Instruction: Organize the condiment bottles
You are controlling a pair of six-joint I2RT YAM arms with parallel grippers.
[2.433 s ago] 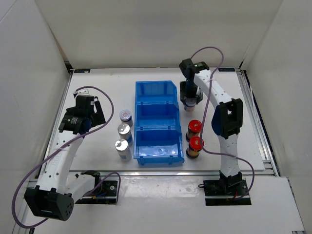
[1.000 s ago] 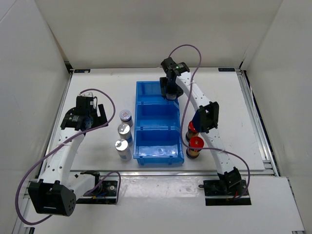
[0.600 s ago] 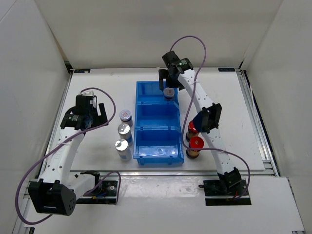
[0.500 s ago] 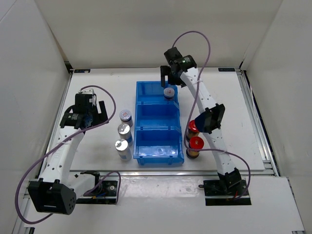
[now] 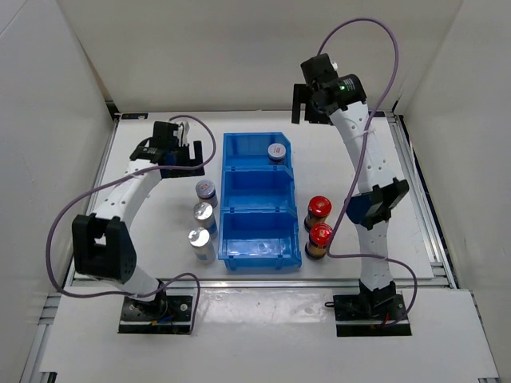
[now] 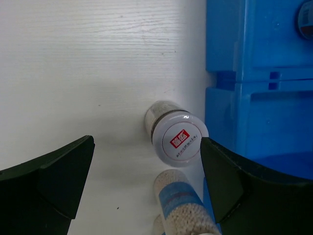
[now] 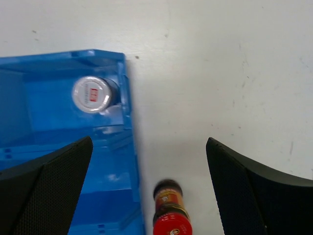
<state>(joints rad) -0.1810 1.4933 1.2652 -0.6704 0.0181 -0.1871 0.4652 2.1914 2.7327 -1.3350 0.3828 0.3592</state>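
Observation:
The bottle nearest to my left gripper has a grey lid. My left gripper will next go down and move toward the blue bin [image 5: 224, 199] onto that lid.
A short grey-lidded bottle [image 5: 277, 151] stands in the far compartment of the blue bin [image 5: 224, 199], also seen from the right wrist as bottle [image 7: 91, 94]. My right gripper [image 5: 310, 112] hangs open and empty high above the back of the table, right of that compartment. Another grey-lidded bottle [image 5: 206, 190] stands left of the bin. My left gripper [image 5: 188, 153] is open above and just behind it; the bottle [image 6: 180, 138] shows between its fingers. Two silver-capped bottles [image 5: 203, 214] [image 5: 199, 239] stand nearer. Two red-capped bottles [image 5: 318, 207] [image 5: 320, 235] stand right of the bin.
The bin's middle and near compartments hold nothing. The bin wall [image 6: 259, 98] lies close to the right of the left gripper. White walls enclose the table on three sides, and both arm bases stand at the near edge.
My right gripper opened, left the grey-lidded bottle in the far compartment, and rose away to the back right. My left arm swung forward to above the grey-lidded bottle left of the bin.

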